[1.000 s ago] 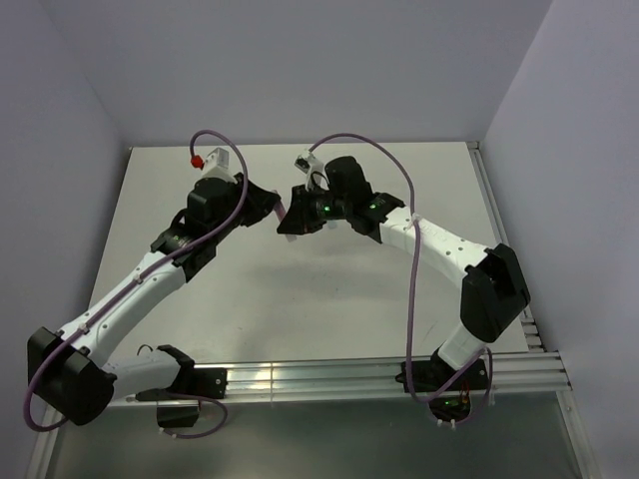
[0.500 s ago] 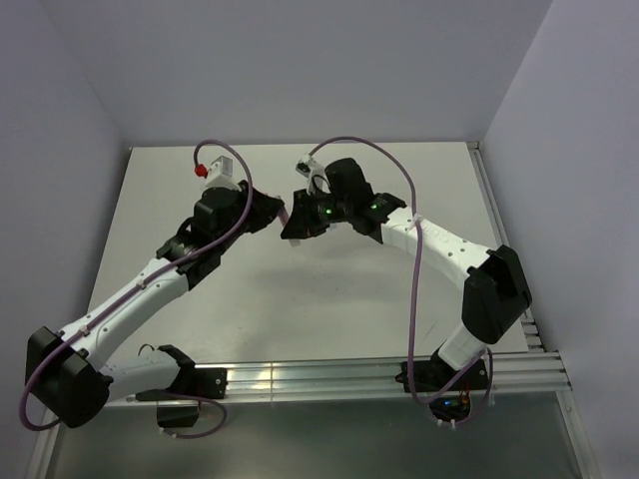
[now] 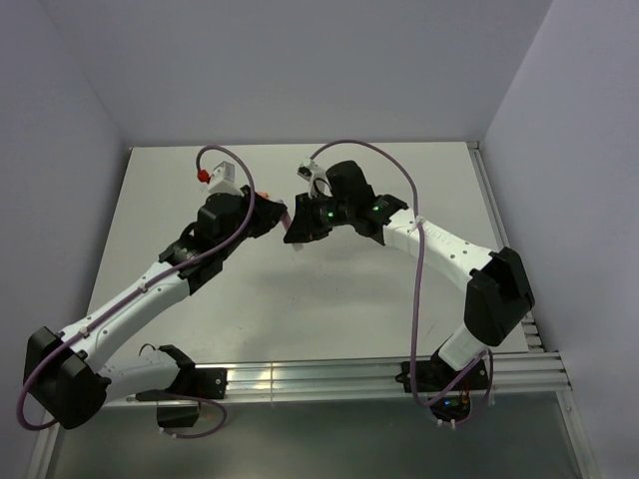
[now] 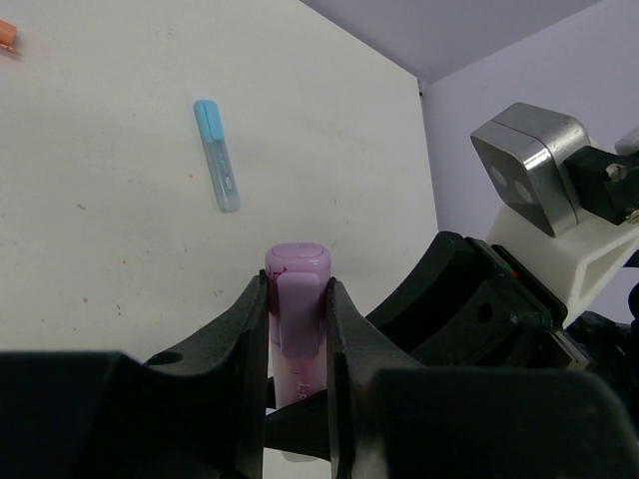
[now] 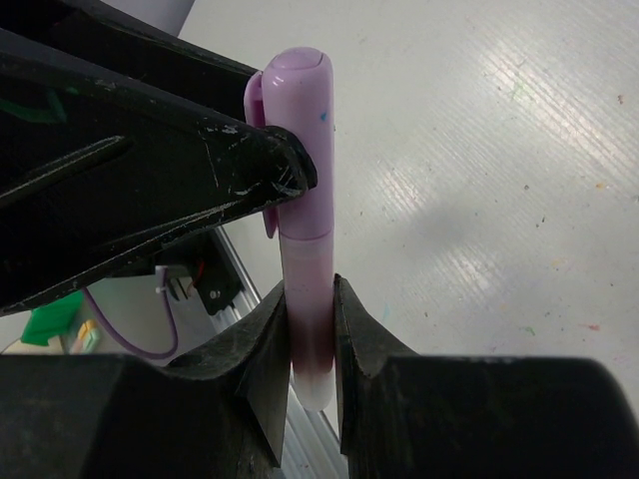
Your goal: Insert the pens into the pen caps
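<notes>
I should move my right gripper outward and down to let go of the capped pink pen on the bare tabletop beside the light blue pen (image 4: 217, 155), because that spot is below it and outward.
My left gripper (image 3: 270, 217) and right gripper (image 3: 300, 225) meet above the middle of the table, both on one pink pen. In the left wrist view my left gripper (image 4: 297, 291) is shut on the pink cap (image 4: 297, 274). In the right wrist view my right gripper (image 5: 312, 314) is shut on the pink pen's barrel (image 5: 308, 279), and the pink cap (image 5: 300, 110) sits over its upper end, with a left finger (image 5: 200, 170) against it. A light blue pen (image 4: 217, 155) with its cap on lies on the table. An orange piece (image 4: 5, 36) shows at the frame edge.
The white table (image 3: 349, 299) has a metal rail (image 3: 349, 377) along its near edge and another down the right side (image 3: 504, 235). Grey walls close in the left, back and right. Purple cables loop over both wrists. A small orange bit (image 3: 262, 196) lies beside the left wrist.
My left arm has barely moved, and its gripper still meets the right gripper. The right gripper has barely shifted.
</notes>
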Controlling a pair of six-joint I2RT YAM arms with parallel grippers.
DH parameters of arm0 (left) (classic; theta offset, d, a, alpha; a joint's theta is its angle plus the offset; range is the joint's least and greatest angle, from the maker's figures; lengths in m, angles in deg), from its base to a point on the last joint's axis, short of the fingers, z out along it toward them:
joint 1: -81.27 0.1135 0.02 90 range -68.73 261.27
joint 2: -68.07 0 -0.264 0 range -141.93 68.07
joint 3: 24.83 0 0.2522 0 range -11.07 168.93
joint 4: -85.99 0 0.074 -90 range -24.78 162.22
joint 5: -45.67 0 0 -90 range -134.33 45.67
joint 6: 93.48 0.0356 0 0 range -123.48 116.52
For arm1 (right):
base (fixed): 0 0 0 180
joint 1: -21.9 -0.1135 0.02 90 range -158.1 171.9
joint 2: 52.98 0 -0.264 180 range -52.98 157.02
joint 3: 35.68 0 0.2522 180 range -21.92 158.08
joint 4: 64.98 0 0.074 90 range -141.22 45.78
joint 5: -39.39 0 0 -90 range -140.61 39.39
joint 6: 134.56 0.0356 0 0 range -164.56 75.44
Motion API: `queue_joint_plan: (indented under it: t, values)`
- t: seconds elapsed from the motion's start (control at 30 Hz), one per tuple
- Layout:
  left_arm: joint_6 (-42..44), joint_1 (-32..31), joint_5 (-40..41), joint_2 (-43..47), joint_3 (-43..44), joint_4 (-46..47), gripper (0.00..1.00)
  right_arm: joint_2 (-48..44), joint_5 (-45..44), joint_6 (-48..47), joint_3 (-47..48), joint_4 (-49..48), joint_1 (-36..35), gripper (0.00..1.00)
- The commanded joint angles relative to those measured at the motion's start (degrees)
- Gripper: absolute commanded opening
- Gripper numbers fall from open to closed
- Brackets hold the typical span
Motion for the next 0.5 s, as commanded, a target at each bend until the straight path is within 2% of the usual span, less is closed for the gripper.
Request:
queue_joint_plan:
  t: [0.0,0.47]
  values:
    - [-1.8,-6.8,-17.2,1.5,-2.7,-10.6,0.00,-2.4,-12.2,0.3,2.2,-18.7,3.5,0.00]
    - [-2.7,-9.7,-16.8,1.3,-4.3,-11.2,0.00,-2.6,-12.4,-0.3,2.3,-18.3,3.8,0.00]
